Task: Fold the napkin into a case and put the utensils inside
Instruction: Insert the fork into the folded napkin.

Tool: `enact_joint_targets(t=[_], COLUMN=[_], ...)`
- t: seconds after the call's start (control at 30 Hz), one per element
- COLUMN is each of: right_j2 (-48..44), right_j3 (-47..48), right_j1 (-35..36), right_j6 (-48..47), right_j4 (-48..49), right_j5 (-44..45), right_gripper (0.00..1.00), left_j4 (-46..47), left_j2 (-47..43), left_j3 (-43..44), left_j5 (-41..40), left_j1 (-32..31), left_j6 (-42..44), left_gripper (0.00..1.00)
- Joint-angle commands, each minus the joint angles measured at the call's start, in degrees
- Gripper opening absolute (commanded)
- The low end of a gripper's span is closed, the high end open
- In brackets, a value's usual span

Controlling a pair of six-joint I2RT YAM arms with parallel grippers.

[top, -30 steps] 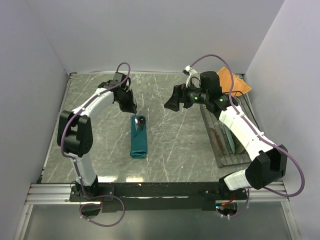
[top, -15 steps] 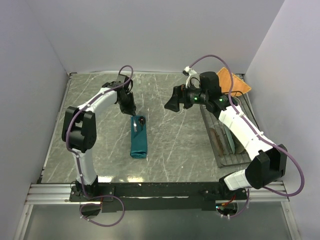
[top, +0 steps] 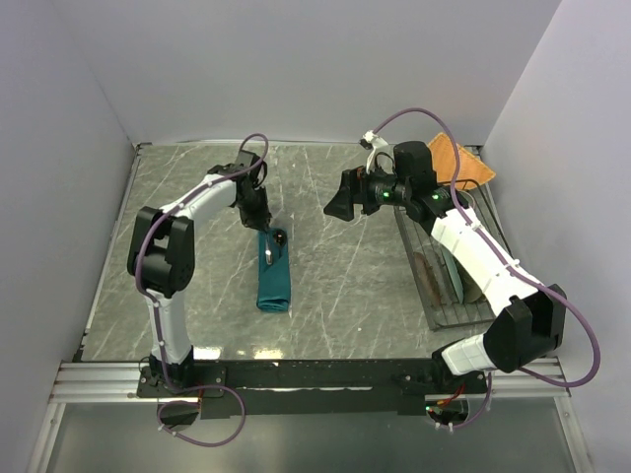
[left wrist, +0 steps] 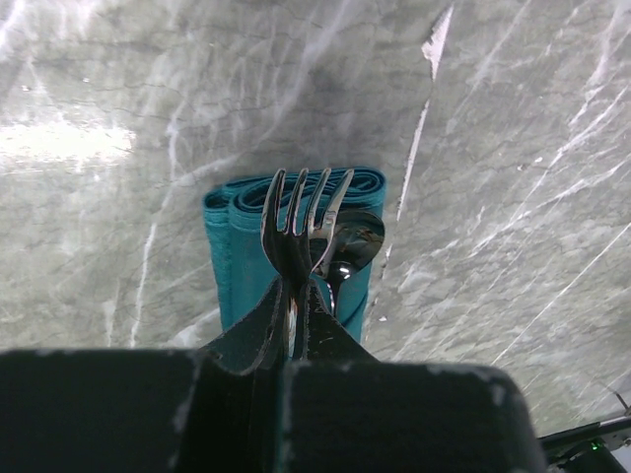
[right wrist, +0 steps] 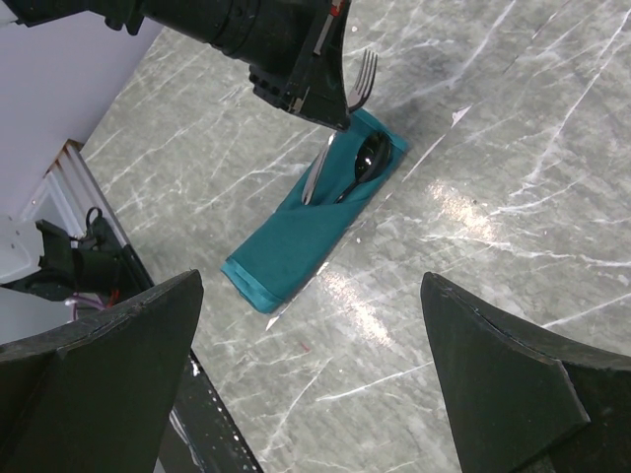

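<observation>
My left gripper is above and slightly in front of the napkin, so next I need to lower it back and release the fork on the bare napkin (left wrist: 258,268) beside the spoon's bowl.
The teal napkin (top: 273,281) lies folded into a long narrow strip on the table; it also shows in the left wrist view (left wrist: 229,258) and the right wrist view (right wrist: 296,236). My left gripper (top: 261,221) is shut on the silver fork (right wrist: 362,77) over the napkin's far end. The tines (left wrist: 301,209) point up past the fingers and the handle slants down onto the napkin. The dark spoon (right wrist: 366,164) lies at the napkin's far end with its black bowl (left wrist: 353,241) showing. My right gripper (top: 342,200) is open and empty, hovering to the right of the napkin.
A wire dish rack (top: 422,268) with plates stands along the right edge. The orange woven cloth (top: 459,164) lies at the back right corner. Walls close in the table on the left, back and right.
My left gripper has moved down, toward the napkin's far end, with the fork in it. The right arm has not moved.
</observation>
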Motion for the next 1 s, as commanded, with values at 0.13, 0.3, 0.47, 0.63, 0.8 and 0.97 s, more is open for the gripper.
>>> enact_joint_targets(t=[0.13,0.3,0.47,0.63,0.8,0.97], right_j2=[-0.09,-0.27,-0.62,-0.62,-1.14,-1.50], right_j3=[1.35,1.00,0.56,0.82,-0.14,-0.58], right_j1=[-0.33,-0.42,-0.33,-0.42,-0.42,-0.42], right_j6=[-0.36,-0.27,-0.27,-0.36,-0.09,-0.18], right_j4=[0.46,0.73,0.64,0.55,0.90,0.99], right_j5=[-0.46,-0.90,-0.81,-0.81,-1.25,-1.34], right_gripper=[1.00,1.00,1.00,1.00,1.00,1.00], left_j4=[0.27,0.44,-0.17,-0.35,0.53,0.62], left_j2=[0.87,0.87,0.79,-0.79,-2.46,-3.52], left_j3=[-1.10,-1.63,-0.66,-3.37,-5.67,-6.72], left_j5=[-0.23,-0.32,-0.23,0.56,0.03,-0.23], left_j1=[-0.93,-1.19,-1.28,-2.33,-3.03,-3.21], left_j6=[-1.09,-1.18,-1.27,-1.53,-2.15,-2.50], left_gripper=[0.01,0.01,0.01,0.01,0.01,0.01])
